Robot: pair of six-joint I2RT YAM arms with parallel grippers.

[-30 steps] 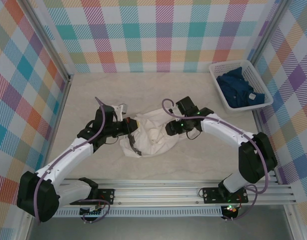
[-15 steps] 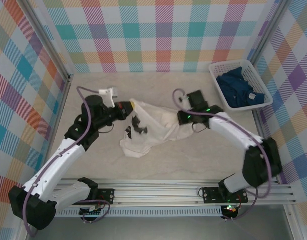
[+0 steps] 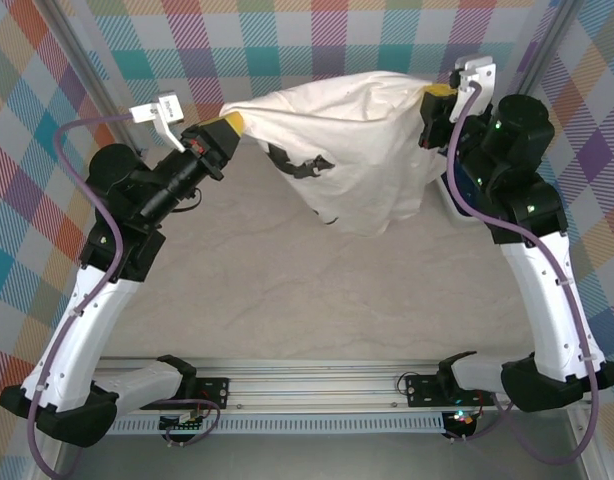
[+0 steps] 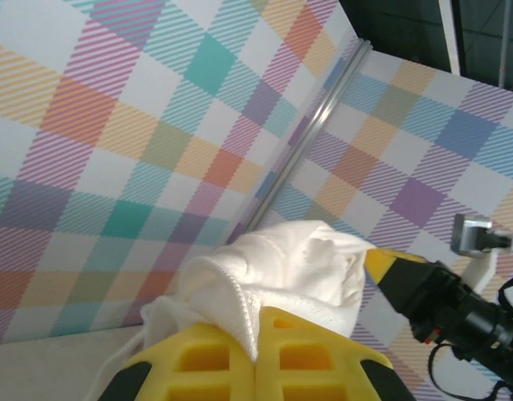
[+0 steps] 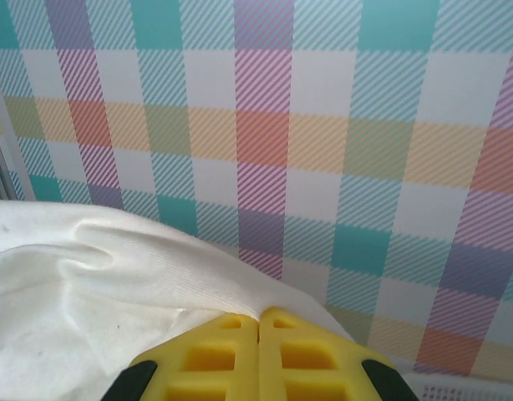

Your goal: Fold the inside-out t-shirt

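I need to lower my left gripper next and pull it back toward the metal bar to let go of the shirt's end, because the bare table top (image 3: 241, 275) is below it.
The inside-out t-shirt (image 3: 352, 145) hangs in the air, white, stretched between my two grippers high above the table. Its lower part sags to a point, with dark marks on the left side. My left gripper (image 3: 230, 124) is shut on the shirt's left end; in the left wrist view a thin edge of the t-shirt (image 4: 273, 267) is pinched between the yellow pads of the left gripper (image 4: 258, 324). My right gripper (image 3: 434, 96) is shut on the right end; in the right wrist view a thin fold of the t-shirt (image 5: 98, 276) runs into the right gripper (image 5: 258, 320).
The beige table top (image 3: 317, 290) lies bare below the hanging shirt. Plaid walls (image 3: 317, 45) close in the back and both sides, with metal corner posts (image 3: 87, 50). A metal rail (image 3: 327, 375) runs along the near edge between the arm bases.
Both arms have risen and spread apart, lifting the shirt off the table and stretching it wide in the air. A second ago it lay crumpled between the low grippers.
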